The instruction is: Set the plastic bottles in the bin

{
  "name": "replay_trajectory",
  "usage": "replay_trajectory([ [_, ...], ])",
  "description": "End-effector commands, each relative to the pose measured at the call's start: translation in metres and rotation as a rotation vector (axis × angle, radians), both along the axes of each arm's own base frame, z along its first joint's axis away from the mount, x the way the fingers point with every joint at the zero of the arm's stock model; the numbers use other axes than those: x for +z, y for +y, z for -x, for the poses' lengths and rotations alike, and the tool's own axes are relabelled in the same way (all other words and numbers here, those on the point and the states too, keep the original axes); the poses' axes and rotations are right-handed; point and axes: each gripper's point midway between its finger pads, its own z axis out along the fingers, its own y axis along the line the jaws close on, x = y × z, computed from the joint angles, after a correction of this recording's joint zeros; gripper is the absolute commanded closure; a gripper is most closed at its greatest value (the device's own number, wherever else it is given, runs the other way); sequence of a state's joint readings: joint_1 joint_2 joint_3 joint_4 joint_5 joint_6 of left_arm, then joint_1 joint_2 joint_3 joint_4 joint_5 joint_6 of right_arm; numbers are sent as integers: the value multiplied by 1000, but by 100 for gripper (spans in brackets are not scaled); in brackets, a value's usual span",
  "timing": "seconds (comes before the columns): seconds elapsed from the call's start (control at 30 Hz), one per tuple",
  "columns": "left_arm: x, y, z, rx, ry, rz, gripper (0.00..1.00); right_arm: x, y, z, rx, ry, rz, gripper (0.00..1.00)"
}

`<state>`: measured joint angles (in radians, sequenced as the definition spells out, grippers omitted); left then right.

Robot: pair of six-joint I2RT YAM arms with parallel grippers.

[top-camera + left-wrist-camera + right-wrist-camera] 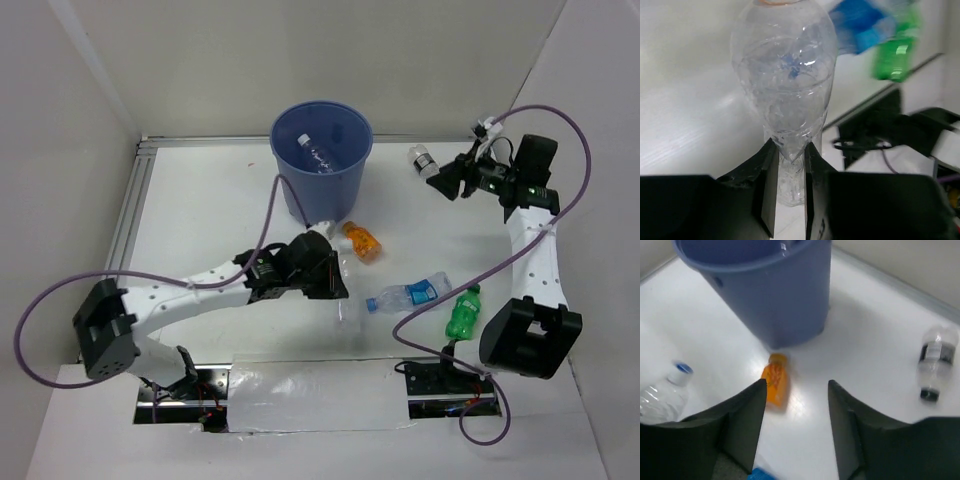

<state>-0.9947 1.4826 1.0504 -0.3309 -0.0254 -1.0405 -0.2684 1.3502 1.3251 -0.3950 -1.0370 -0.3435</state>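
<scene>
The bin's side is in the way, so my left gripper will next move up and outward over the blue bin's opening [335, 136] to release the clear bottle.
My left gripper [338, 287] is shut on the middle of a clear bottle [784, 85], low over the table in front of the blue bin [322, 150]. One clear bottle [320, 155] lies inside the bin. An orange bottle [362, 241], a blue-labelled bottle [410, 294] and a green bottle [464, 312] lie on the table. My right gripper [447, 183] is open and empty, raised beside a clear dark-capped bottle [423, 160]. In the right wrist view the gripper [796, 385] points toward the orange bottle [775, 385], with the bin [765, 290] beyond.
A metal rail [130, 210] runs along the table's left edge. White walls close the back and sides. The arm bases and cables [440, 380] sit at the near edge. A clear blue-capped bottle [662, 395] shows at the left of the right wrist view.
</scene>
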Motion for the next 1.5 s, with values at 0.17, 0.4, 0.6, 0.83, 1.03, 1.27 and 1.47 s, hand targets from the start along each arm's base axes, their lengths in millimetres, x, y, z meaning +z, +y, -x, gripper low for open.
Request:
replay_trajectory([
  [0.17, 226, 11, -77, 61, -651, 166, 100, -91, -26, 62, 47, 182, 103, 63],
  [0.4, 310, 45, -192, 416, -854, 156, 100, -140, -30, 104, 268, 167, 358, 8],
  [0.6, 286, 101, -276, 672, -833, -5, 100, -150, -19, 133, 432, 96, 515, 0],
  [0.83, 251, 118, -318, 684, -792, -109, 29, -183, 17, 165, 625, 74, 692, 0],
  [1.03, 289, 110, -295, 585, -901, -94, 1, -215, 27, 172, 644, 83, 802, 0],
  [1.27, 328, 99, -189, 437, -1084, -44, 1, -255, 19, 163, 611, 105, 955, 0],
  [1.47, 239, 107, -104, 233, -972, -36, 1, -272, 8, 136, 476, 39, 1074, 8],
])
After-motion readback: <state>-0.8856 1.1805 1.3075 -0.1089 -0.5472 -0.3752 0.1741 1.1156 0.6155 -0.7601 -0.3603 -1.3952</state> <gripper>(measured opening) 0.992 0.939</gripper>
